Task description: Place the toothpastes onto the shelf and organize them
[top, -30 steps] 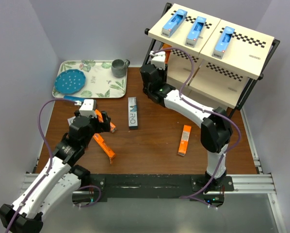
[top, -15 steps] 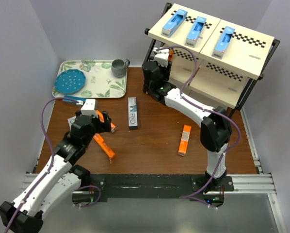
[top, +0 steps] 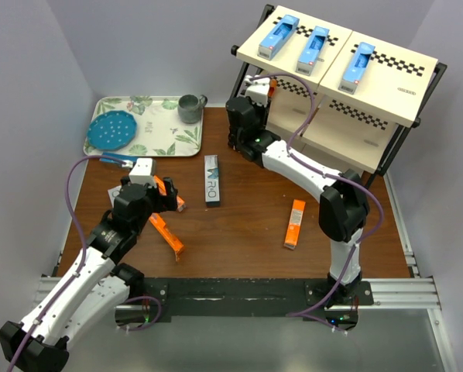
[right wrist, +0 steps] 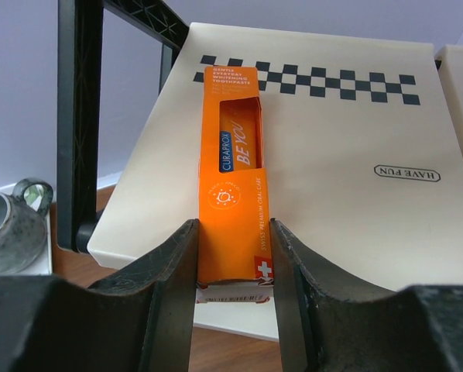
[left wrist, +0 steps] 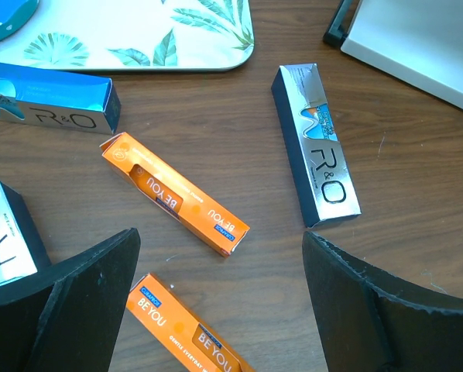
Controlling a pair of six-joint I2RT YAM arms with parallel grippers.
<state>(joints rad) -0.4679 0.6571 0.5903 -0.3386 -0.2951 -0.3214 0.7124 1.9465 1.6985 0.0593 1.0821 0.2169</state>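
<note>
Next, my right gripper shifts the orange box toward the shelf's black end post and slightly outward, since bare board point(right wrist: 164, 172) remains between them.
My right gripper point(right wrist: 233, 267) is shut on an orange toothpaste box point(right wrist: 233, 194) and holds it just above the left cream board of the shelf's middle tier point(right wrist: 348, 209), pointing up at the checkered strip. In the top view this gripper point(top: 256, 94) is at the shelf's point(top: 386, 89) left end. Three light blue boxes point(top: 312, 49) lie on the top tier. My left gripper point(left wrist: 224, 310) is open and empty above two orange boxes point(left wrist: 173, 194) point(left wrist: 189, 333); in the top view it point(top: 163, 198) hovers at the table's left. A grey-and-teal box point(left wrist: 317, 143) lies to its right.
A leaf-patterned tray point(top: 169, 143) at the back left holds a blue plate point(top: 111, 130) and a grey cup point(top: 191, 108). A light blue box point(left wrist: 49, 105) lies by the tray's front edge, and a white box point(left wrist: 3, 232) below it. Another orange box point(top: 295, 223) lies near the right arm.
My right gripper has moved up and towards the shelf with the orange box, bringing it onto the middle board. The left arm has hardly moved.
</note>
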